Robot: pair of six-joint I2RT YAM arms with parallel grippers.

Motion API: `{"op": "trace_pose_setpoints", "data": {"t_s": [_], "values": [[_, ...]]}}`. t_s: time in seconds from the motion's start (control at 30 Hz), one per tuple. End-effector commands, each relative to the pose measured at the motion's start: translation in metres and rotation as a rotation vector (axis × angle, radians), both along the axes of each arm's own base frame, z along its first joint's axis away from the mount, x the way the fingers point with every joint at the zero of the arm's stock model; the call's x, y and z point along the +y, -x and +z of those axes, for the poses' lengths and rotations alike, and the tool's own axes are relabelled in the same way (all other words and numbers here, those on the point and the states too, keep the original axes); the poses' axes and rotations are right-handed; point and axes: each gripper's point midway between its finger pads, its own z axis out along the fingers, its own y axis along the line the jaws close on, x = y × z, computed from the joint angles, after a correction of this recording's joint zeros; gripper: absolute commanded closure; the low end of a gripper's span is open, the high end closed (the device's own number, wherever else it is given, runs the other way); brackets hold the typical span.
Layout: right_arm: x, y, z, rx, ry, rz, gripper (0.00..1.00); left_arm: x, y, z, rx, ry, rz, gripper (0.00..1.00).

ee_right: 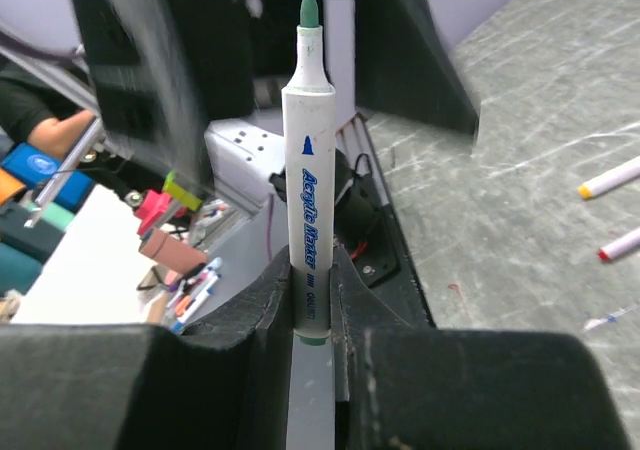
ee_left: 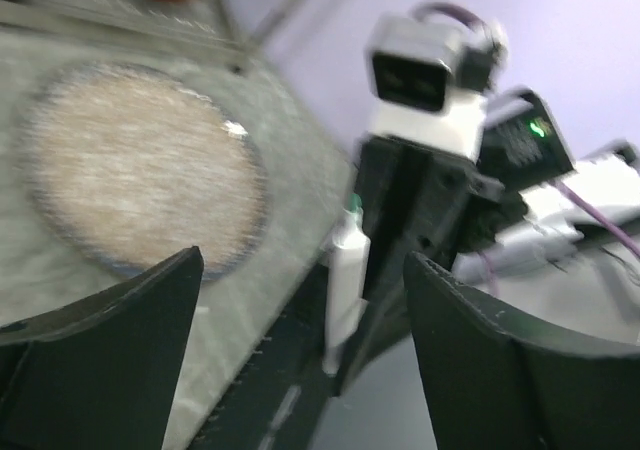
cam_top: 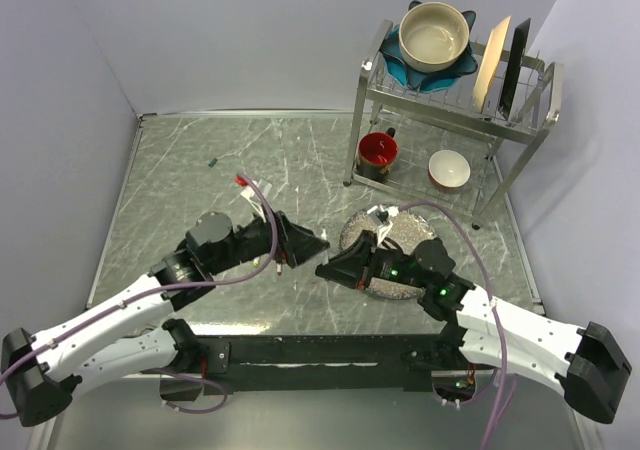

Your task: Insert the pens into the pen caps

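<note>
The dark green cap (cam_top: 213, 161) matches the bare green pen tip, so next I will reach outward and down with my left gripper and take hold of the cap.
My right gripper (ee_right: 312, 290) (cam_top: 328, 268) is shut on a white-barrelled pen with a green tip (ee_right: 309, 170), held upright by its lower end. My left gripper (ee_left: 300, 370) (cam_top: 314, 242) is open and empty, facing the right one a short way off. The same pen shows between its fingers in the left wrist view (ee_left: 347, 270). Two more pens lie on the table, one yellow-tipped (ee_right: 608, 178) and one red-tipped (ee_right: 620, 242). The red tip also shows in the top view (cam_top: 242, 181). A dark green cap (cam_top: 213, 161) lies far left on the table. The yellow and red caps are not visible.
A round speckled mat (cam_top: 400, 232) (ee_left: 130, 160) lies under and behind the right gripper. A metal dish rack (cam_top: 455, 120) at the back right holds a bowl, plates, a red mug (cam_top: 378, 152) and a small bowl (cam_top: 449, 168).
</note>
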Motion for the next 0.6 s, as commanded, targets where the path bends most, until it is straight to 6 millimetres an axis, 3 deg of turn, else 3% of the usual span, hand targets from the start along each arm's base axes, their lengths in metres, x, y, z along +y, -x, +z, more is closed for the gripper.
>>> {"op": "trace_pose_setpoints", "data": {"t_s": [0.0,0.03,0.07,0.1,0.17,0.2,0.27,0.3,0.37,0.4,0.47,0.5,0.57], "values": [[-0.011,-0.006,0.013,-0.047,-0.001,-0.078,1.00,0.046,-0.046,0.024,-0.083,-0.152,0.324,0.14],[-0.013,-0.006,0.011,-0.057,0.004,-0.086,1.00,0.056,-0.057,0.024,-0.079,-0.187,0.398,0.13],[-0.015,-0.006,0.008,-0.051,0.020,-0.094,1.00,0.075,-0.074,0.037,-0.095,-0.210,0.521,0.13],[-0.019,-0.003,0.014,-0.067,0.006,-0.100,1.00,0.090,-0.090,0.021,-0.061,-0.300,0.586,0.12],[-0.023,-0.001,0.012,-0.075,0.015,-0.104,1.00,0.112,-0.114,0.022,-0.051,-0.358,0.686,0.12],[-0.027,0.002,0.017,-0.090,0.000,-0.105,1.00,0.136,-0.136,0.009,-0.004,-0.411,0.769,0.12],[-0.031,0.004,0.014,-0.093,0.014,-0.114,1.00,0.158,-0.158,0.007,0.027,-0.430,0.821,0.09],[-0.035,0.006,0.017,-0.104,0.005,-0.118,1.00,0.180,-0.176,-0.003,0.073,-0.449,0.865,0.09],[-0.038,0.006,0.011,-0.097,0.031,-0.127,1.00,0.201,-0.197,0.005,0.071,-0.449,0.924,0.07],[-0.042,0.009,0.014,-0.108,0.024,-0.127,1.00,0.218,-0.214,-0.004,0.098,-0.468,0.961,0.07],[-0.044,0.011,0.008,-0.106,0.051,-0.129,1.00,0.233,-0.236,0.004,0.095,-0.455,1.008,0.06],[-0.046,0.012,0.009,-0.108,0.050,-0.129,1.00,0.245,-0.253,-0.013,0.142,-0.474,1.013,0.06],[-0.048,0.013,0.007,-0.107,0.063,-0.132,1.00,0.254,-0.275,-0.013,0.148,-0.467,1.018,0.07]]}}
